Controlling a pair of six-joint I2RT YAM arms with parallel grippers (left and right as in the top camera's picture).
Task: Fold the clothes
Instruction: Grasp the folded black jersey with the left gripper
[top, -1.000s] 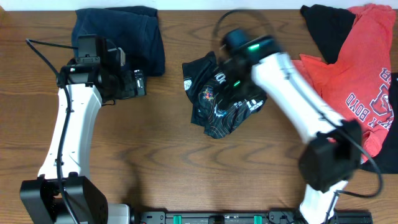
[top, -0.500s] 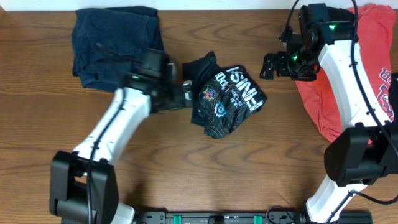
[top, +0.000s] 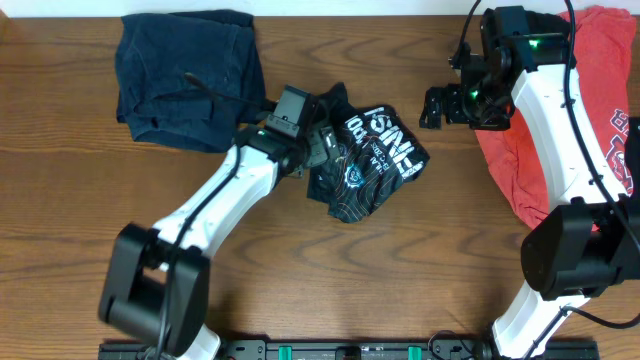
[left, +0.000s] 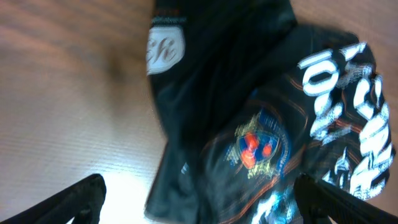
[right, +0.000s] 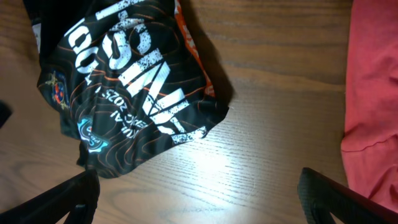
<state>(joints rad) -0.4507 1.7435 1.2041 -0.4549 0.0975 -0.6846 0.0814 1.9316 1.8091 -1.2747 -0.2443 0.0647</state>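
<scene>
One open finger is above bare wood, so my left gripper should go down next, toward the right in the overhead view, onto the fabric around the shirt's coloured crest (left: 256, 148).
A crumpled black sports shirt (top: 365, 162) with thin reddish lines and white lettering lies at the table's middle. It also shows in the left wrist view (left: 261, 118) and the right wrist view (right: 124, 93). My left gripper (top: 322, 148) is open, low over the shirt's left edge, its fingers (left: 199, 199) spread either side of the fabric. My right gripper (top: 436, 106) is open and empty, above bare wood to the right of the shirt; its fingers (right: 199, 196) hold nothing. A red white-lettered T-shirt (top: 600, 110) lies at the right edge, partly under the right arm.
A dark blue garment (top: 190, 75) lies bunched at the back left. The red T-shirt's edge shows at the right of the right wrist view (right: 373, 93). The table (top: 300, 280) is brown wood.
My left arm has swung from the dark blue garment to the black shirt's left edge. My right arm left the shirt a second ago and has stayed still since half a second ago.
</scene>
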